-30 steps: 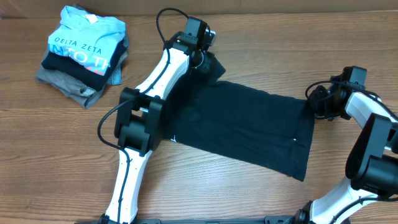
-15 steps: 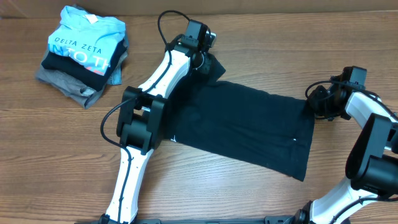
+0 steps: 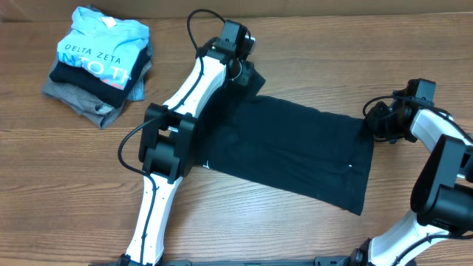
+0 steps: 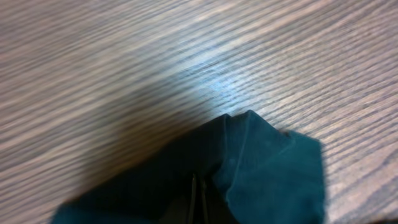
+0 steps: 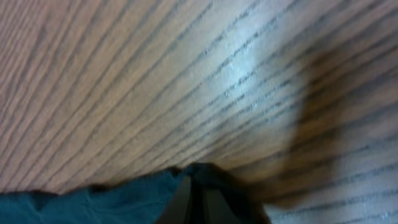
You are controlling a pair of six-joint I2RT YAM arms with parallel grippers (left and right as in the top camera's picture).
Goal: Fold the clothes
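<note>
My right gripper carries the T-shirt's pinched corner back next, lays it onto the middle of the folded T-shirt's short end (image 3: 366, 162) and releases it, since the folded T-shirt still lies wide there.
The dark navy T-shirt (image 3: 295, 151) lies folded into a long strip across the wooden table, from the back centre toward the front right. My left gripper (image 3: 247, 74) is shut on its far left corner; in the left wrist view the dark cloth (image 4: 261, 168) bunches round the closed fingers (image 4: 198, 205). My right gripper (image 3: 372, 122) is shut on the strip's far right corner; the right wrist view shows the cloth (image 5: 112, 202) pinched at the closed fingertips (image 5: 193, 199). Small white marks (image 3: 349, 166) show near the right end.
A stack of folded garments (image 3: 96, 63), with a light blue lettered shirt on top and grey below, sits at the back left. The table's back edge (image 3: 332, 11) runs just behind the left gripper. Both arm bases stand at the front.
</note>
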